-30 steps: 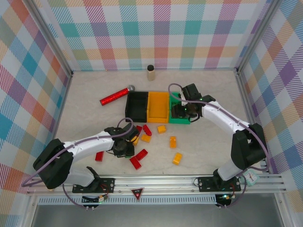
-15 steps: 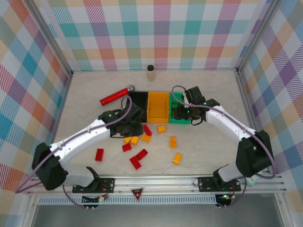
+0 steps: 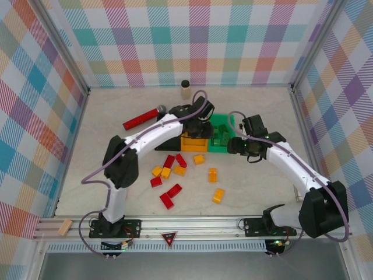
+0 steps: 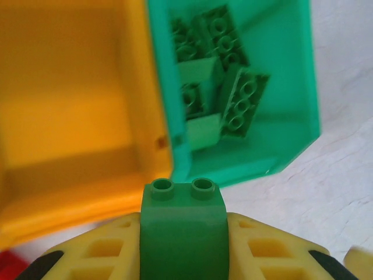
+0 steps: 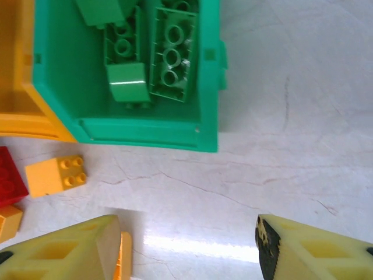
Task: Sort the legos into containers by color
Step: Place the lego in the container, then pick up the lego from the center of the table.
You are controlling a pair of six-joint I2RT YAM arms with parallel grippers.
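The left gripper moves outward and across the seam first, to get over the green bin next, because the green legos already lie in there.
My left gripper (image 4: 183, 233) is shut on a green lego (image 4: 183, 219) with two studs, just in front of the seam between the orange bin (image 4: 70, 116) and the green bin (image 4: 291, 116). Several green legos (image 4: 242, 102) lie in the green bin. From above, the left gripper (image 3: 203, 121) hovers over the orange bin (image 3: 194, 143) and green bin (image 3: 224, 121). My right gripper (image 3: 235, 146) stands open just right of the green bin (image 5: 145, 131), and its jaws (image 5: 186, 248) hold nothing over bare table. Red legos (image 3: 169, 161) and orange legos (image 3: 213, 175) lie scattered in front of the bins.
My left arm covers most of the black bin (image 3: 173, 144). A long red cylinder (image 3: 143, 118) lies left of the bins and a tan cylinder (image 3: 186, 88) stands behind them. An orange lego (image 5: 55, 175) sits near the right gripper's left finger. A wooden block (image 3: 64, 226) rests on the front rail.
My left arm has swung from the loose pile up and right to the bins, carrying the green lego. My right gripper has drawn back to the right, off the green bin.
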